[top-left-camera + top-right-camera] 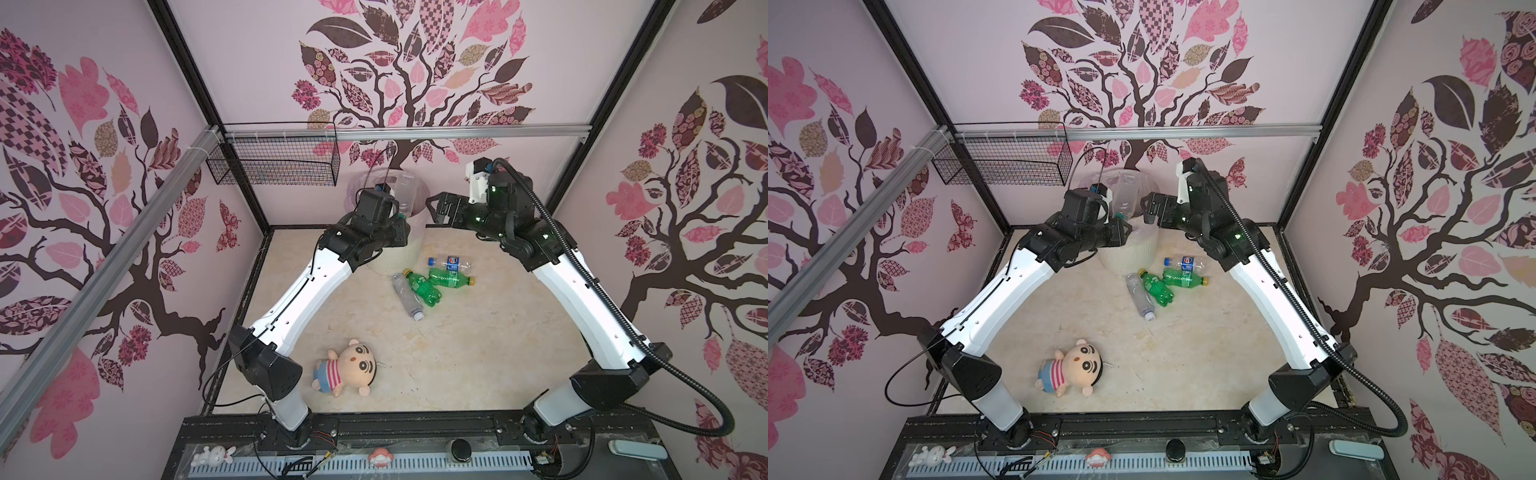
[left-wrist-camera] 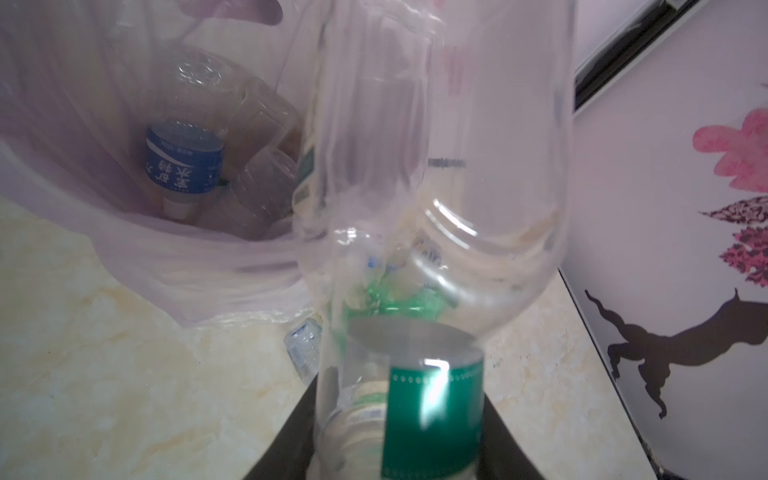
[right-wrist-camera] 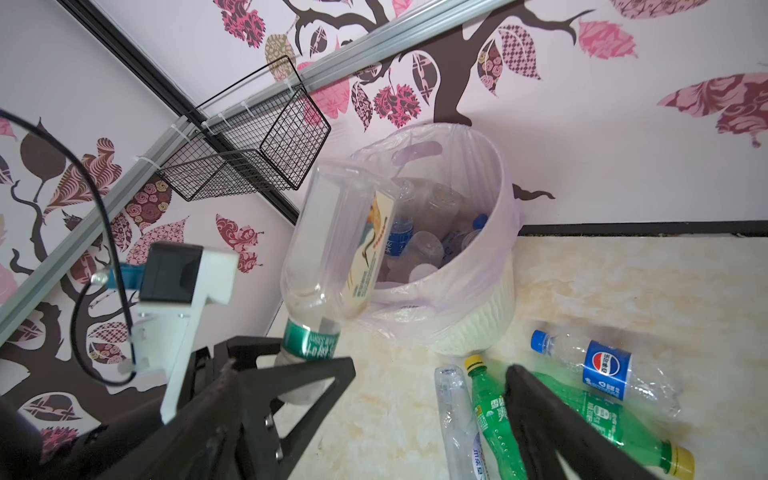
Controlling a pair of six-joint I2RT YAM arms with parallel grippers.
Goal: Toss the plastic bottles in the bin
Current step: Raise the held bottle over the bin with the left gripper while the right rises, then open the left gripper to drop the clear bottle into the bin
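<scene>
The large clear bottle's green-labelled neck still hangs outside the bin's near rim, so next my left gripper rises outward over the pink-lined bin's opening [image 1: 416,194] [image 2: 220,148] and releases the bottle there.
My left gripper [image 1: 395,214] [image 2: 397,415] is shut on the green-labelled neck of a large clear bottle [image 1: 405,189] [image 2: 436,166] [image 3: 332,241]. The bottle's body tilts up over the near rim of the bin [image 1: 415,239] [image 1: 1133,253] [image 3: 478,316]. Several clear bottles [image 2: 183,166] [image 3: 424,245] lie inside the pink-lined bin. On the floor beside it lie two green bottles [image 1: 422,289] [image 1: 451,278], a blue-labelled clear bottle [image 1: 451,262] [image 3: 606,370] and a crushed clear bottle [image 1: 407,297]. My right gripper [image 1: 432,208] [image 3: 432,368] hangs open and empty, above the floor bottles.
A plush doll [image 1: 349,372] in a striped shirt lies on the near floor towards the left. A black wire-mesh basket [image 1: 274,166] hangs on the back wall left of the bin. The bin stands against the back wall, and the two grippers are close together at its rim.
</scene>
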